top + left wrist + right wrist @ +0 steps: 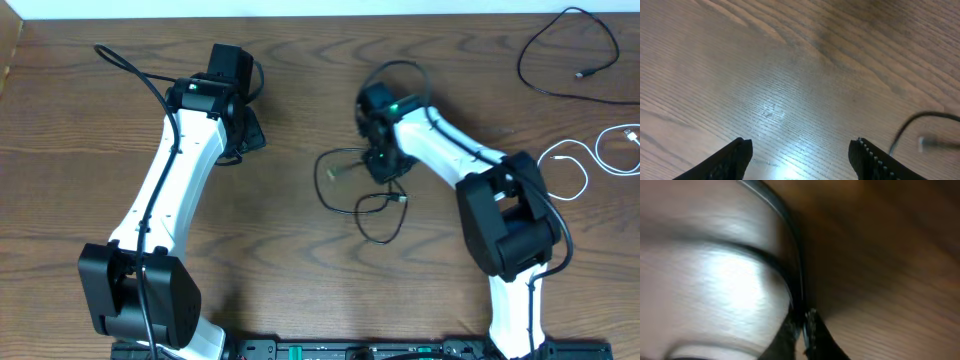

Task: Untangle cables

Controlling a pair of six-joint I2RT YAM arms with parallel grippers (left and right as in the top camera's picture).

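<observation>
Holding the black cable, my right gripper will lift it, then carry it toward the right in the overhead view, over the white cable's loop (590,161).
A thin black cable (362,200) lies in loose loops on the wooden table's middle. My right gripper (384,163) is low over its upper part. In the right wrist view the jaws (803,327) are shut on this black cable (790,230), which runs up and away from them. My left gripper (247,132) is open and empty, left of the loops. In the left wrist view its jaws (800,157) frame bare wood, with a bit of black cable (920,119) and a small plug end (935,144) at the right edge. A white cable (580,165) lies at the far right.
Another thin black cable (560,50) lies looped at the table's back right corner, apart from the white one. The thicker black wires of the arms hang by each wrist. The table's far edge runs along the top of the overhead view.
</observation>
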